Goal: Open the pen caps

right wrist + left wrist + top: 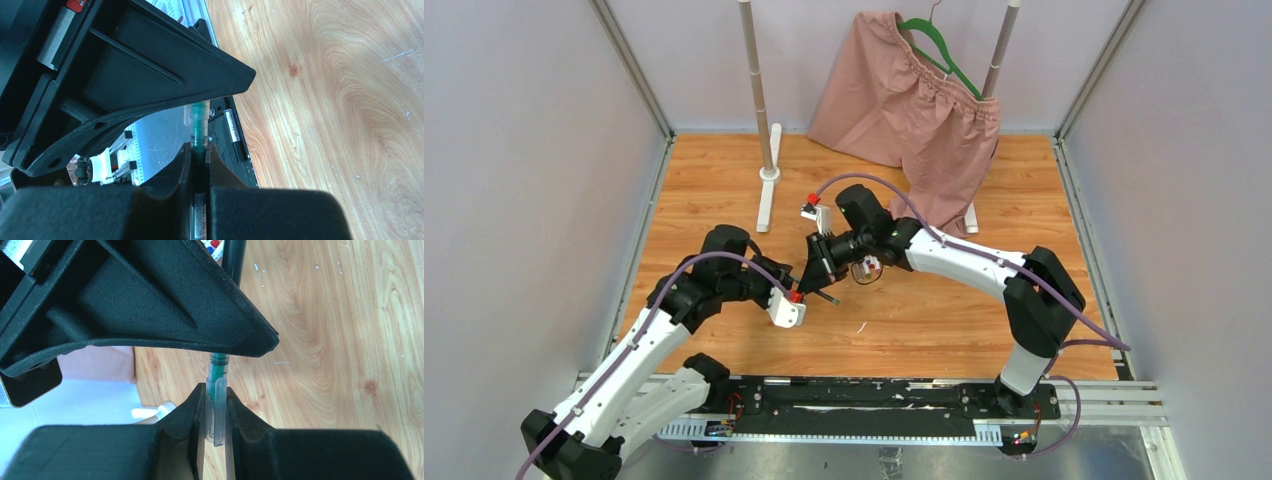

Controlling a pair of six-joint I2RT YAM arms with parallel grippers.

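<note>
My left gripper holds the pen's cap, so my right gripper should pull the body of the pen away to the right in the top view, then turn and move down onto the table.
One pen is held between both grippers above the wooden table, near the middle of the top view. In the left wrist view my left gripper is shut on the pen's clear clipped cap. The green front of the pen runs from the cap up under the right gripper's black body. In the right wrist view my right gripper is shut on the dark barrel of the pen, which has a barcode label. In the top view the left gripper and the right gripper meet tip to tip.
A small cluster of coloured items lies under the right wrist. Pink shorts hang on a green hanger at the back, between two white-footed poles. Another dark pen lies on the black base rail at the near edge.
</note>
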